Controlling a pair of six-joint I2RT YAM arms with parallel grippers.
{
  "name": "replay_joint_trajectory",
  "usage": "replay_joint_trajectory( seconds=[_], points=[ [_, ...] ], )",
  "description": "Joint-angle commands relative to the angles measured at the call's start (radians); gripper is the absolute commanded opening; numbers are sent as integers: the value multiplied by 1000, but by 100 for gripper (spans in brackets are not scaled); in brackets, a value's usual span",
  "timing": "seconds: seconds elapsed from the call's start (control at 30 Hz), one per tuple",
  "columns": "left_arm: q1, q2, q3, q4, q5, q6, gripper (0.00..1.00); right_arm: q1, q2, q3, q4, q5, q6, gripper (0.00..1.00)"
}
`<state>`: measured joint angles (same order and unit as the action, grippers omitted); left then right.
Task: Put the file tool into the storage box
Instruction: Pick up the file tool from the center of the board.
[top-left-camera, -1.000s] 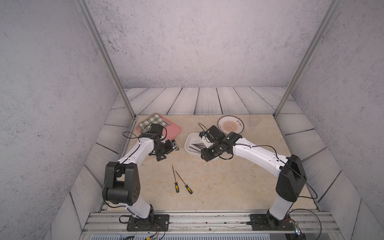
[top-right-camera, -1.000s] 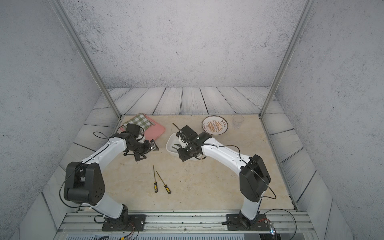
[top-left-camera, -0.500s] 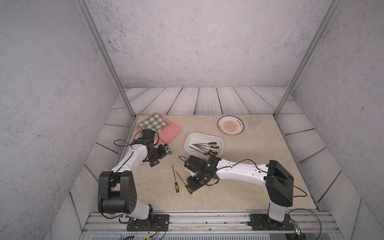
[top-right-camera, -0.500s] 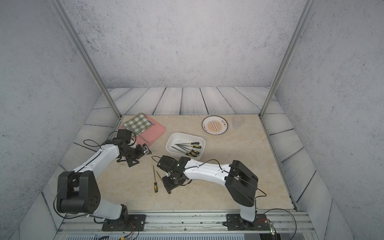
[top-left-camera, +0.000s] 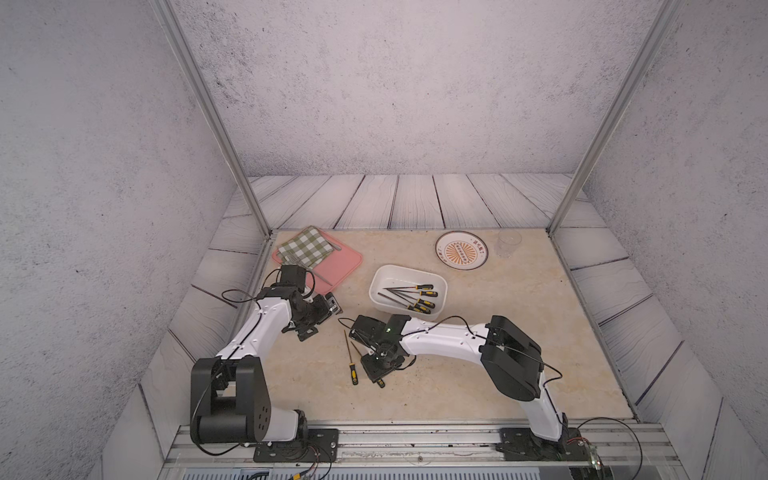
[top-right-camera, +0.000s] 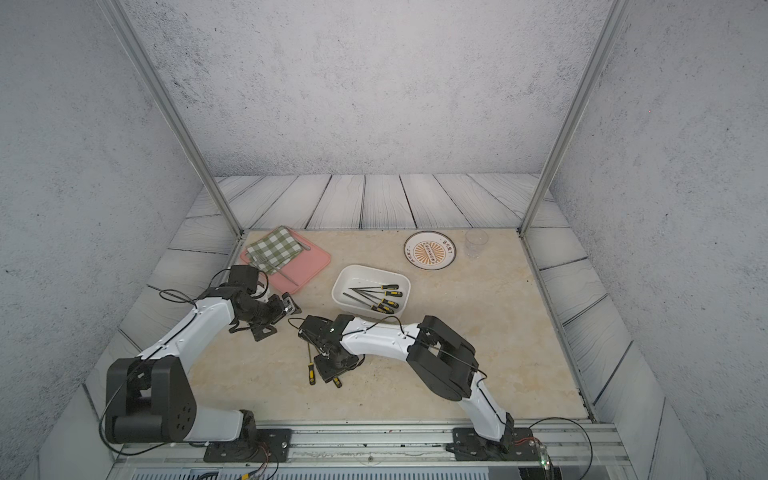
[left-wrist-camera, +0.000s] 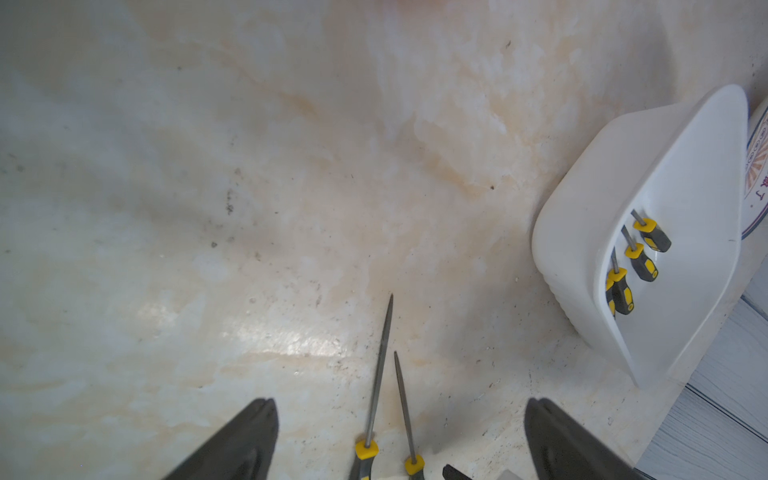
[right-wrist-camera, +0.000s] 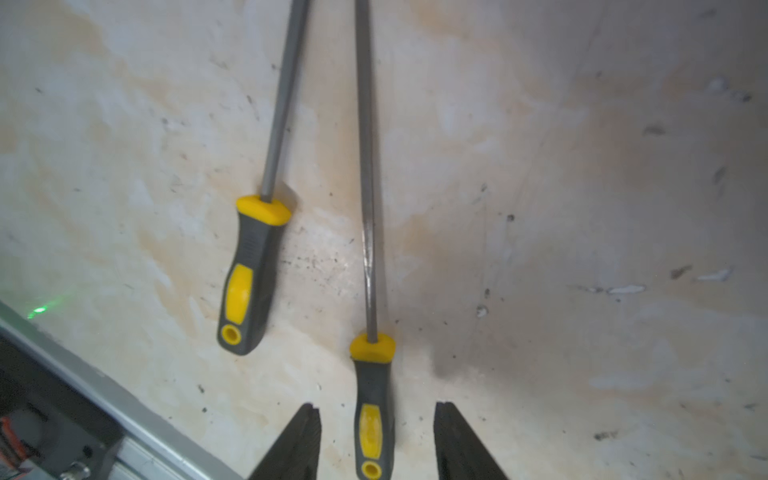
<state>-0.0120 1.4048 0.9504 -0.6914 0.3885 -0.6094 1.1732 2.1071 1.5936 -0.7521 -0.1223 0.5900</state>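
Note:
My right gripper lowers around the second file's grey-and-yellow grip (top-left-camera: 380, 382) (right-wrist-camera: 372, 424) next and closes on it, since the handle already lies lengthwise between the open fingers.
Two loose file tools with grey-and-yellow handles lie side by side on the table in front of the white storage box (top-left-camera: 409, 269) (top-right-camera: 374, 268). One file (top-left-camera: 349, 353) (right-wrist-camera: 249, 274) lies in plain sight. The second file (right-wrist-camera: 372, 374) is mostly covered by my right gripper (top-left-camera: 376, 372) (right-wrist-camera: 376, 409), which is low over it, open, its jaws astride the handle without touching it. Several more files (top-left-camera: 415, 297) rest inside the box. My left gripper (top-left-camera: 332, 301) (left-wrist-camera: 401, 405) is open and empty, beside the pink tray.
A pink tray (top-left-camera: 340, 266) with a green checked cloth (top-left-camera: 306, 246) sits at the back left. An orange-patterned plate (top-left-camera: 461, 251) and a clear cup (top-left-camera: 509, 245) stand at the back right. The metal rail runs along the front edge.
My right arm has swung from over the storage box to the front and come down over the loose files. The left arm has shifted only slightly.

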Motion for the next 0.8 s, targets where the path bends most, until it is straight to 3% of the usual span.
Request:
replay_joint_trajectory(
  seconds=[0.0,0.17,0.4,0.53,0.77],
  points=[
    [8,-11,6,-5,1,3,98,12,15,16,-47,29,-28,49],
    [9,5,16,-3,4,3,98,17,42,19,-64,39,-44,44],
    [7,15,59,-4,11,-4,98,16,-10,14,-69,128,-103,17],
    [7,14,86,6,15,-5,98,-13,-101,14,-92,166,-192,12],
    [1,39,137,2,26,-6,97,-226,-272,42,-134,138,-417,11]
  ],
)
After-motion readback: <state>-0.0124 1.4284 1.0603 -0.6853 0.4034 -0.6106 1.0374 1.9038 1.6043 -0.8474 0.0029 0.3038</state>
